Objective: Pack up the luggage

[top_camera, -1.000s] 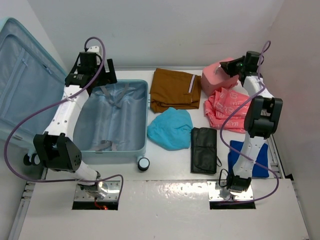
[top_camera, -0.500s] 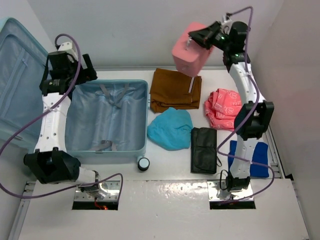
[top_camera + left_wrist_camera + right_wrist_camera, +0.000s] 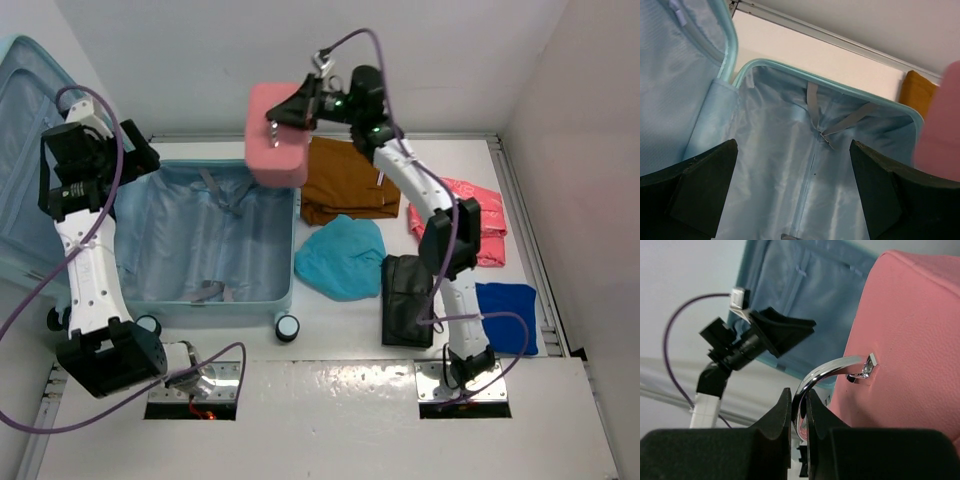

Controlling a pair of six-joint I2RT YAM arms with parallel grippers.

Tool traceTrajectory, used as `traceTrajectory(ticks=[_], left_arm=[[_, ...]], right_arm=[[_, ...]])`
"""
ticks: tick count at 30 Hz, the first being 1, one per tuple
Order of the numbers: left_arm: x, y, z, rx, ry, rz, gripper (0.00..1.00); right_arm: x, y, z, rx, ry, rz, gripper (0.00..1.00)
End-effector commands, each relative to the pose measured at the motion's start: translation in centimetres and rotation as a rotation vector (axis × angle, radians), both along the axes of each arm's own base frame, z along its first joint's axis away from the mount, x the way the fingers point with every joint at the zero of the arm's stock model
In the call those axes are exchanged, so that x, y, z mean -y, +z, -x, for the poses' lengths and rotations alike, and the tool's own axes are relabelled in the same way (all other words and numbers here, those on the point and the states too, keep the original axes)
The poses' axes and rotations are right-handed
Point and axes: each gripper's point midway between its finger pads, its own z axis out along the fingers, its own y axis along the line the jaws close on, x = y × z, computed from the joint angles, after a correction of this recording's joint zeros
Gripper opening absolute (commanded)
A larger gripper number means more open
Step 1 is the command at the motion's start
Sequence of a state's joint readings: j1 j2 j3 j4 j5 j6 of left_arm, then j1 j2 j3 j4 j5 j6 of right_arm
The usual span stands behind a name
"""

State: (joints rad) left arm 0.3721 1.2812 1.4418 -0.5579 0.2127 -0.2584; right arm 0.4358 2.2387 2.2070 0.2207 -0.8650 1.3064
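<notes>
The right gripper lowers the pink case [image 3: 278, 138] into the luggage's far corner [image 3: 268, 206] beside the trousers and releases it next, since empty lining lies below the gripper.
The luggage [image 3: 215, 245] lies open at the left, its lid [image 3: 22, 150] raised against the left wall and its lined base empty but for straps. My right gripper [image 3: 303, 106] is shut on the chrome handle [image 3: 820, 375] of a small pink hard case [image 3: 278, 138]. It holds the case in the air over the luggage's back right corner. My left gripper [image 3: 135, 152] is open and empty, raised over the luggage's back left corner. In the left wrist view the open gripper [image 3: 795, 200] looks down on the lining [image 3: 790, 150], with the pink case [image 3: 940, 135] at the right edge.
Right of the luggage lie brown trousers [image 3: 345, 185], a teal cloth [image 3: 340, 255], a black pouch [image 3: 408, 298], a coral garment [image 3: 482, 215] and a blue cloth [image 3: 505, 318]. A luggage wheel [image 3: 287, 327] sticks out at its front right corner. Walls close the back and both sides.
My right arm has lifted the pink case from the back right and carried it left to the luggage's back right corner. My left arm has swung left, off the luggage's middle.
</notes>
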Motion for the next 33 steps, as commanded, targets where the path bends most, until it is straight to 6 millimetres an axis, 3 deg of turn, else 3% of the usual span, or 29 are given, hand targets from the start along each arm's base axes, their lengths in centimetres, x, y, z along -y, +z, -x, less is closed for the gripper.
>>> traceTrajectory(ticks=[1,3,4,6,8,10,11,13,21,24,25,28,33], left_arm=[[-0.4,2.4,1.0,0.097,-0.016,0.032,1.0],[-1.1,3.2,1.9,0.128,-0.002,0.037,1.0],[-1.1,3.0,1.9,0.132,-0.02,0.047,1.0],[-1.1,3.6,2.5,0.157,-0.022,0.05,1.0],[-1.4,3.1,2.7,0.15,-0.019,0.058,1.0],[-1.9,2.9,2.8,0.151,-0.012,0.061,1.0],[-1.7,2.9,2.8,0.152,-0.021,0.064,1.0],[-1.9,2.5,2.9,0.145,-0.018,0.071,1.0],[-1.6,1.6,2.8,0.141,-0.049,0.09,1.0],[-1.6,1.4,2.7,0.141,-0.049,0.09,1.0],[-1.6,1.4,2.7,0.141,-0.049,0.09,1.0],[-1.5,1.5,2.7,0.142,-0.058,0.093,1.0],[-1.1,0.9,2.6,0.137,-0.079,0.105,1.0]], right_arm=[[-3.6,4.1,3.9,0.21,0.065,-0.093,0.0],[-5.2,3.6,4.0,0.206,0.051,-0.106,0.0],[-6.1,2.3,3.6,0.19,0.049,-0.104,0.0],[-7.7,2.7,4.0,0.186,0.035,-0.128,0.0],[-9.1,1.8,4.2,0.16,0.024,-0.133,0.0],[-10.1,0.9,4.4,0.126,0.016,-0.124,0.0],[-10.3,-0.6,4.3,0.082,0.008,-0.106,0.0],[-10.3,-0.8,4.6,0.046,0.013,-0.108,0.0],[-9.2,-8.2,3.3,-0.143,0.0,-0.02,0.0],[-8.4,-9.8,2.6,-0.179,-0.008,-0.005,0.0],[-8.0,-11.5,2.4,-0.218,-0.018,0.015,0.0],[-7.0,-14.2,1.8,-0.281,-0.032,0.042,0.0],[-5.7,-16.2,1.3,-0.325,-0.045,0.071,0.0]])
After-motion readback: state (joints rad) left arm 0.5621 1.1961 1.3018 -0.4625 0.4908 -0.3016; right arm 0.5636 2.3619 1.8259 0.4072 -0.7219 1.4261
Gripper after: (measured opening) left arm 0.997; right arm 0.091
